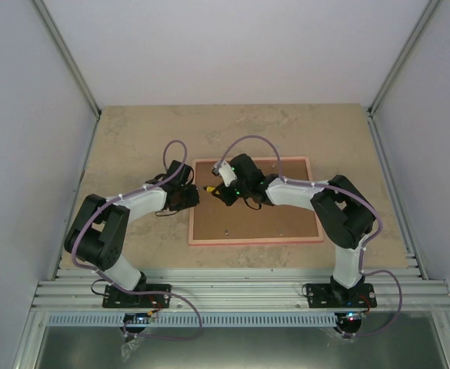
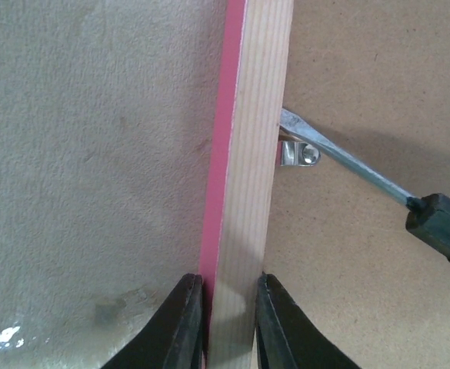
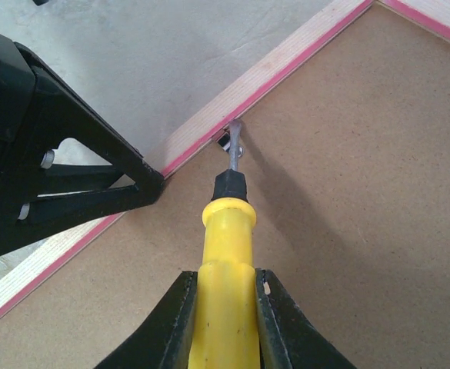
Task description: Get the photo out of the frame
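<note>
Next, the right gripper lifts the screwdriver and carries it to the right in the top view, past the frame [image 1: 255,240], to bare tabletop, then lowers and releases it.
The pink frame [image 1: 255,240] lies face down on the table, its brown fibreboard back [image 1: 263,219] up. My left gripper [image 1: 191,197] is shut on the frame's left rail [image 2: 244,192], one finger on each side. My right gripper [image 1: 223,190] is shut on a yellow-handled screwdriver [image 3: 226,277]. The screwdriver's blade tip [image 3: 235,129] rests at a small metal retaining clip [image 2: 299,154] beside the rail's inner edge. The screwdriver shaft [image 2: 348,165] also shows in the left wrist view. The photo is hidden under the backing.
The frame sits mid-table on a beige stone-patterned surface [image 1: 132,146]. Grey walls close in left, right and back. An aluminium rail [image 1: 240,292] carries both arm bases at the near edge. My left gripper body [image 3: 32,154] shows in the right wrist view.
</note>
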`<state>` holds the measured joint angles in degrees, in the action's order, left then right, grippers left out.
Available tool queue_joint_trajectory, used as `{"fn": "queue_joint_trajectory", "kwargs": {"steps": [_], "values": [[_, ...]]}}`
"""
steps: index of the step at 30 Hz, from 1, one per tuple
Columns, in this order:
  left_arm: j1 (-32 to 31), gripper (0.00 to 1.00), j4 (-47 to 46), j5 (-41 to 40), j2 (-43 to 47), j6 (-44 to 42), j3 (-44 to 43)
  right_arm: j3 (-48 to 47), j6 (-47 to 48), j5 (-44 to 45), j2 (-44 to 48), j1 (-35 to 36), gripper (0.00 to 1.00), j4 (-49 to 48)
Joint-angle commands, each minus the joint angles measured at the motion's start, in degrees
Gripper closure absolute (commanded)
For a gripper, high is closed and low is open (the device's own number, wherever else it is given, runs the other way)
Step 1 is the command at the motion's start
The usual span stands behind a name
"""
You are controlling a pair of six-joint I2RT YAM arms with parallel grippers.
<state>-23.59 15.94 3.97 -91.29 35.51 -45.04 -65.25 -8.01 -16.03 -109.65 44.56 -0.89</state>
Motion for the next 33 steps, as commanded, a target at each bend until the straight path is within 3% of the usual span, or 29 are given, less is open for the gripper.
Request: {"fn": "queue_joint_trajectory", "kwargs": {"steps": [1, 23, 33], "values": [[0.06, 0.86, -0.04, 0.62, -1.38, 1.28, 0.64, -0.99, 1.31, -1.09, -0.66, 0.95, 1.00, 2.36], [0.04, 0.87, 0.36, -0.65, -1.79, 1.72, 0.57, -2.09, 3.97, -3.27, 2.07, 2.02, 1.00, 14.29], [0.04, 0.87, 0.41, -0.89, -1.90, 1.78, 0.83, -2.49, 2.07, 3.19, 2.11, 1.96, 1.00, 16.76]]}}
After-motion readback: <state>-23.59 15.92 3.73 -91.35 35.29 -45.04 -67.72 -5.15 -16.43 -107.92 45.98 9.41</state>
